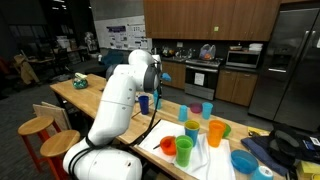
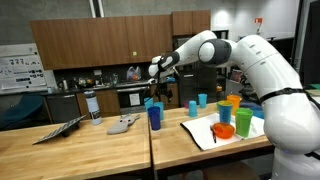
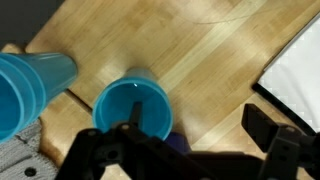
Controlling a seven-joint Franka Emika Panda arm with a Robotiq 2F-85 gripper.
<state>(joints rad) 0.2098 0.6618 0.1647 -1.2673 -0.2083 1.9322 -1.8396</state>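
I will next bring my gripper down and toward the left in the wrist view, to the upright light blue cup, with my fingers on both sides of its rim.
My gripper hangs open above the wooden table, with nothing between its fingers. In the wrist view a light blue cup stands upright just under and left of the left finger. A stack of light blue cups stands upright at the far left. A dark blue patch shows beneath the gripper body. In both exterior views the gripper is well above a blue cup near the table's middle.
A white cloth carries several coloured cups: green, orange, blue with a yellow inside. A blue bowl lies beside them. A grey object and a bottle stand further along the table.
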